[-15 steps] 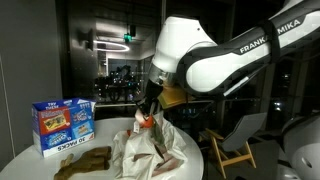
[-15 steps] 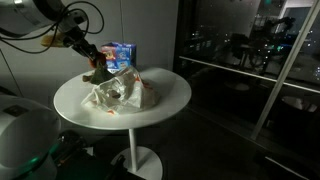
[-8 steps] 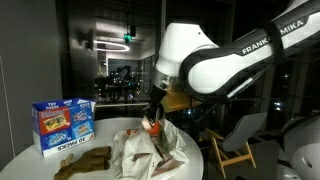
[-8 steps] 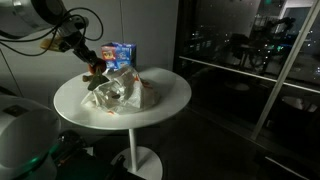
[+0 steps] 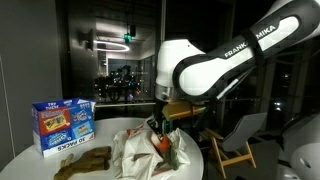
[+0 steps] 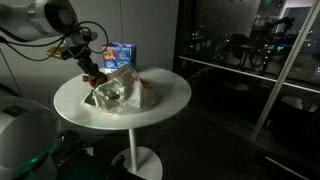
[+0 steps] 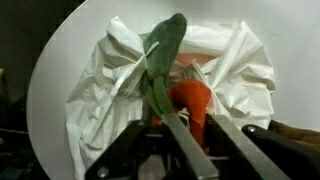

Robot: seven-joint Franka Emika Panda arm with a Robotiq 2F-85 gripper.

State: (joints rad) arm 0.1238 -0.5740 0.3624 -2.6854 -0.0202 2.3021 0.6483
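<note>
The bag's middle (image 7: 197,66) lies below and outward of the robot's gripper, so the gripper should next move outward and down over it to release the toy carrot (image 7: 188,100) between the raised folds of the bag.
My gripper (image 7: 185,125) is shut on a toy carrot (image 7: 188,100), orange with long green leaves (image 7: 163,50) pointing away from the fingers (image 7: 180,140). The carrot hangs just above a crumpled white plastic bag (image 7: 235,65) lying on a round white table (image 7: 60,80). In both exterior views the gripper (image 5: 157,127) (image 6: 90,72) is low over the bag (image 5: 145,152) (image 6: 120,93), and the orange carrot (image 5: 161,143) shows below the fingers. Whether the carrot touches the bag I cannot tell.
A blue printed box (image 5: 63,125) (image 6: 120,54) stands at the back of the table (image 6: 165,100). A brown, glove-like thing (image 5: 85,160) lies in front of the box. A light chair (image 5: 238,140) stands beyond the table, with dark glass walls around.
The gripper, still shut on the carrot, has moved sideways and down over the middle of the white bag, and the wrist has turned. The bag, box and brown thing stay put.
</note>
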